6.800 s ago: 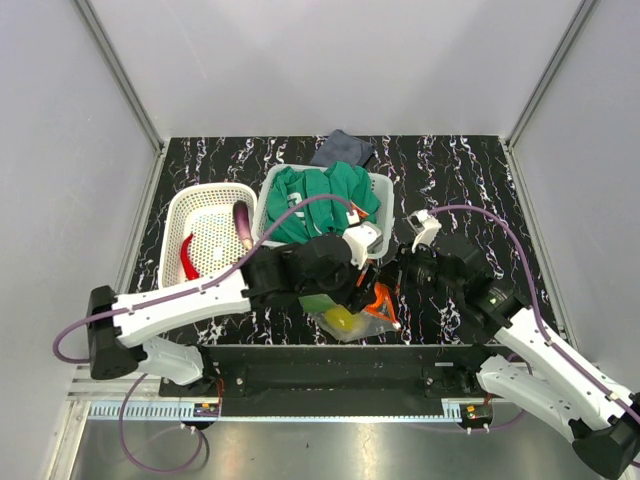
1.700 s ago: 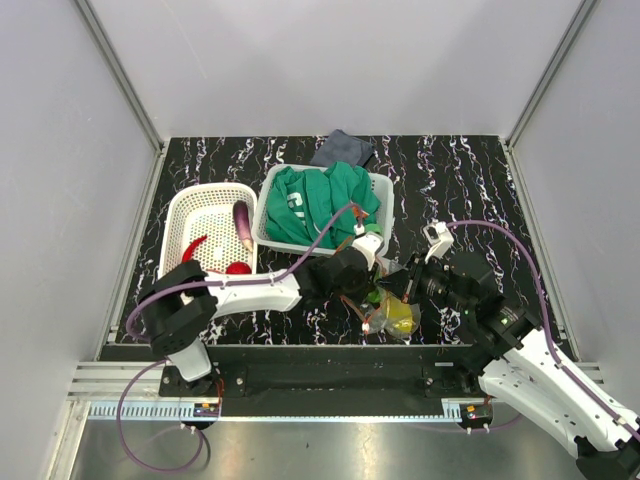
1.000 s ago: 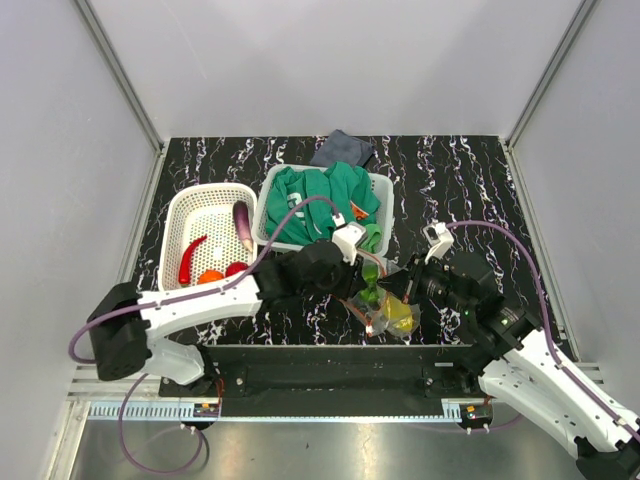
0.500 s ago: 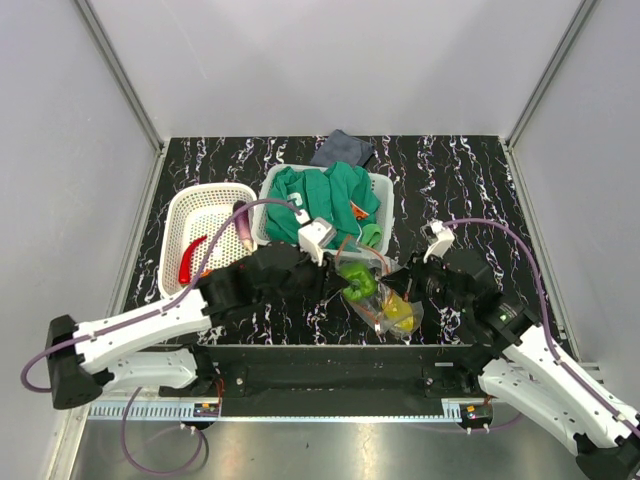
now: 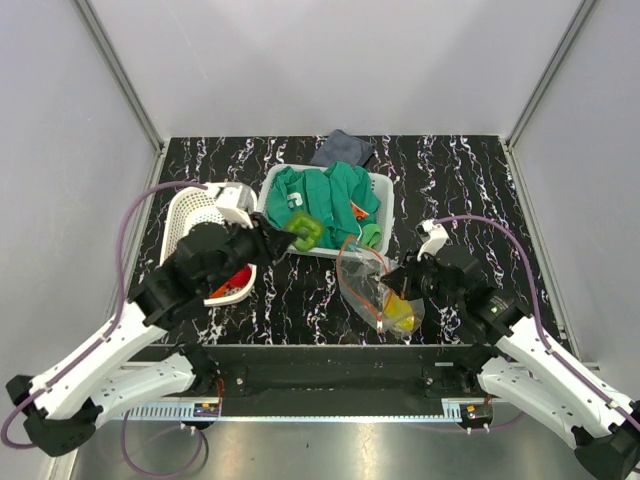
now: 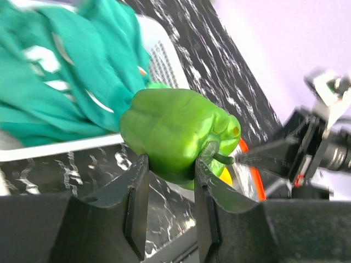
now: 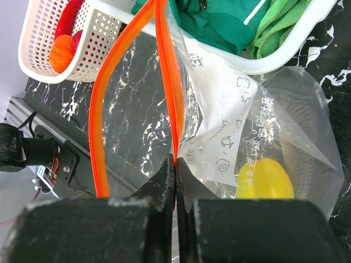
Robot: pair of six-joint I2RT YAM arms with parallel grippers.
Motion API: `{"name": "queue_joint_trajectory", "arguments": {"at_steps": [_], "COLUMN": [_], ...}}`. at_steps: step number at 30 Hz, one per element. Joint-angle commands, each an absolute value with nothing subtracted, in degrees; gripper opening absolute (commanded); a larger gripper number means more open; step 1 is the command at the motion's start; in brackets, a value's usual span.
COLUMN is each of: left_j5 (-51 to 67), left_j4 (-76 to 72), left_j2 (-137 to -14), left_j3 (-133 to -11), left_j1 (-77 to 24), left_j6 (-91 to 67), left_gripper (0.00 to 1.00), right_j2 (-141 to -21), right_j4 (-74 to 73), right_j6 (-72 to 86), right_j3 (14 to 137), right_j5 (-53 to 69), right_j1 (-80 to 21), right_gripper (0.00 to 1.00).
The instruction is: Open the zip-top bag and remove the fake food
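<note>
Next, my left gripper swings away from the garment basket, over the white perforated basket [image 5: 195, 213] and down inside, since that basket already holds a red and an orange piece.
The clear zip-top bag [image 5: 372, 290] lies at front centre with its orange-red zip mouth [image 7: 131, 82] open. A yellow piece [image 5: 400, 318] is inside it, also in the right wrist view [image 7: 264, 178]. My right gripper [image 7: 175, 164] is shut on the bag's zip strip, holding that edge up. My left gripper [image 6: 169, 167] is shut on a green pepper [image 6: 175, 134] and holds it in the air near the left corner of the garment basket [image 5: 302, 231]. The white perforated basket [image 5: 195, 213] holds a red and an orange piece [image 7: 61, 46].
A second white basket [image 5: 382, 190] with a green cloth garment [image 5: 325, 195] stands behind the bag. A dark grey cloth [image 5: 342, 148] lies at the back. Grey walls close in the black marbled table [image 5: 470, 180].
My left gripper has drawn the green pepper out of the bag's mouth and carried it up and to the left. The right gripper has kept hold of the zip strip.
</note>
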State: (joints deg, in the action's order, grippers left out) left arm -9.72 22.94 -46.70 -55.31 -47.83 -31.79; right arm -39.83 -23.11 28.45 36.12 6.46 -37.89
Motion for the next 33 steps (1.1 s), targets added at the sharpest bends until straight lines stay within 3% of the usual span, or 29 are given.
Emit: {"name": "queue_joint_trajectory", "arguments": {"at_steps": [1, 7, 15, 20, 27, 29, 30, 32, 33], "left_j5": [-16.77, -24.52, -17.94, -10.66, -12.39, -13.44, -13.88, -14.15, -14.06], "left_j4": [29.43, 37.79, 33.67, 31.12, 31.55, 31.55, 31.47, 31.64, 31.81], "left_j2": [-46.66, -49.83, -54.40, -63.53, -68.48, -67.33, -66.28, -65.22, -64.52], "left_j3": [-60.46, -62.23, -54.33, -50.89, -50.62, -50.71, -50.71, -50.71, -50.71], "left_j1": [-43.16, -30.96, -11.27, -2.48, -1.14, -1.14, -1.14, -1.14, -1.14], "left_j6": [-31.64, -32.87, -34.72, -37.70, -37.18, -36.92, -36.65, -35.69, -35.42], "left_gripper": [0.00, 0.00, 0.00, 0.00, 0.02, 0.44, 0.59, 0.79, 0.81], "right_j2": [-39.90, -38.32, -35.77, -35.86, -35.95, -36.04, -36.21, -36.74, -37.09], "right_j4": [-22.06, -21.88, -21.97, -21.97, -21.97, -22.06, -21.97, -21.97, -21.89], "right_j6": [26.72, 27.16, 27.86, 27.77, 28.04, 28.12, 28.04, 28.04, 28.04], "right_j3": [38.85, 38.50, 37.88, 37.71, 37.71, 37.62, 37.62, 37.88, 37.97], "right_j5": [5.36, 5.80, 6.94, 7.65, 8.17, 8.09, 8.00, 8.09, 8.09], "right_j1": [-38.23, -38.23, -38.23, -38.23, -38.15, -38.15, -38.23, -38.23, -38.23], "right_gripper": [0.00, 0.00, 0.00, 0.00, 0.00, 0.00, 0.00, 0.00, 0.00]}}
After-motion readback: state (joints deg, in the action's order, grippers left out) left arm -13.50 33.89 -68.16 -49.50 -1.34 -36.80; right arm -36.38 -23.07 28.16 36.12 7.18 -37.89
